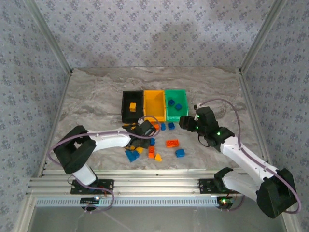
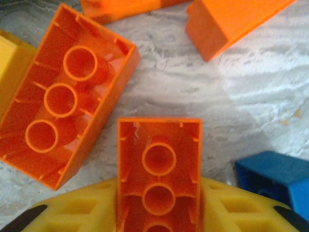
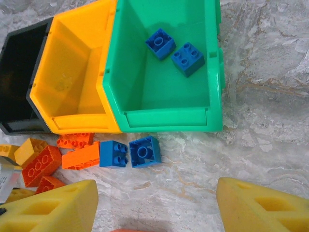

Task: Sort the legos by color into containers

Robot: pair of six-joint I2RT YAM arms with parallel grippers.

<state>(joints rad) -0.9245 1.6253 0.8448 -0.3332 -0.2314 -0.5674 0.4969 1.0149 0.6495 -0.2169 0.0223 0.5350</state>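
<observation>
The left gripper rises next and carries the orange-red lego outward over the empty yellow-orange container [image 1: 154, 105] to release it there. The green bin already holds blue legos.
My left gripper [image 2: 159, 205] is shut on an orange-red lego [image 2: 159, 164], its hollow underside facing the wrist camera, held between the yellow fingers [image 2: 72, 210]. From above, the left gripper [image 1: 145, 130] is at the brick pile in front of the black container [image 1: 131, 117]. Another orange-red lego [image 2: 67, 96] lies upside down just left of the held one. My right gripper [image 3: 154, 208] is open and empty over bare table, in front of the green container [image 3: 164, 118]. That bin holds two blue legos [image 3: 160, 42]. Two more blue legos [image 3: 144, 151] lie just outside it.
The yellow-orange container [image 1: 154, 104] stands between the black and green ones; a yellow brick [image 1: 132, 106] lies in the black bin. Loose bricks lie in mid-table: orange [image 1: 172, 143], blue [image 1: 180, 152], blue [image 1: 131, 155], yellow [image 1: 158, 157]. Patterned walls enclose the table.
</observation>
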